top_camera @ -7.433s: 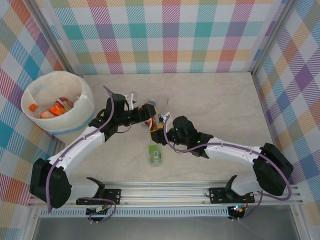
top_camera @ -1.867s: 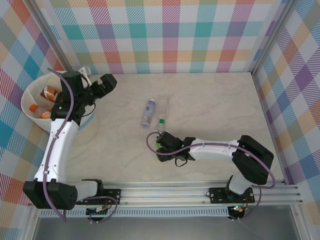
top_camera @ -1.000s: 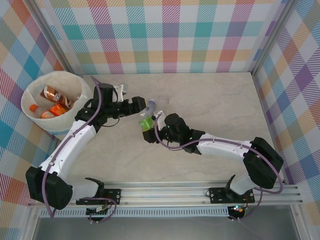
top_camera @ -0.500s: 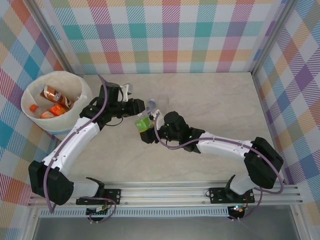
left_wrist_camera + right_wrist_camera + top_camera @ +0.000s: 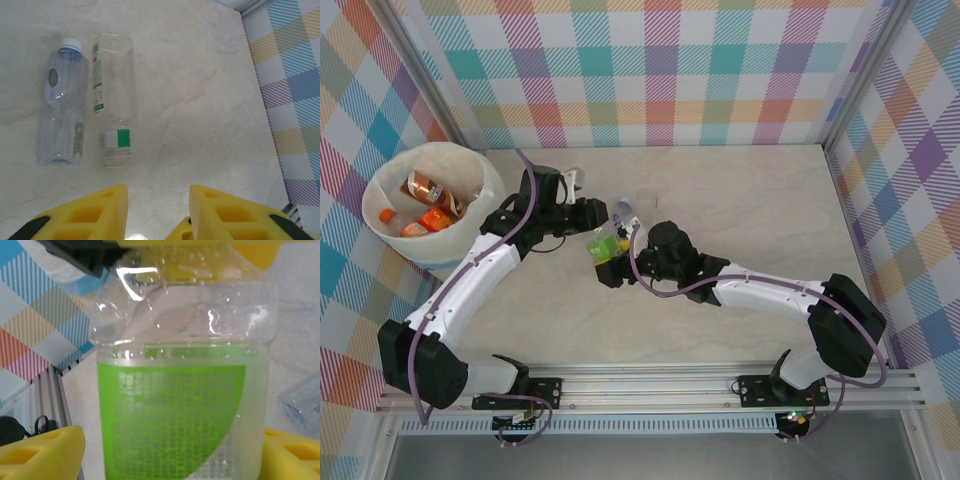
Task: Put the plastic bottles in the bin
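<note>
The bin stands upright on my left arm's side, away from my right gripper, so next I will swing my left gripper over the bin's opening (image 5: 438,198) and release the bottle there.
A clear plastic bottle with a green label (image 5: 605,246) (image 5: 180,405) hangs above the table's middle, between both arms. My left gripper (image 5: 597,228) is shut on its clear far end; one of its yellow fingers (image 5: 200,247) lies across the top of the bottle. My right gripper (image 5: 616,266) (image 5: 175,445) is open around the labelled end, with a gap beside the left finger (image 5: 45,450). Two more bottles lie on the table beyond the left gripper (image 5: 159,192): a bluish one with a white cap (image 5: 62,105) and a clear one with a green-white label (image 5: 115,100). The white bin (image 5: 472,235) stands far left.
Several orange- and brown-labelled bottles (image 5: 425,200) lie inside the bin. Plaid walls (image 5: 660,70) close the table at the back and both sides. An aluminium rail (image 5: 650,385) runs along the near edge. Bare marble tabletop (image 5: 760,210) stretches to the right.
The left gripper has shut on the green bottle's clear end. The right gripper's fingers have spread away from the bottle. The bottle has drifted slightly left.
</note>
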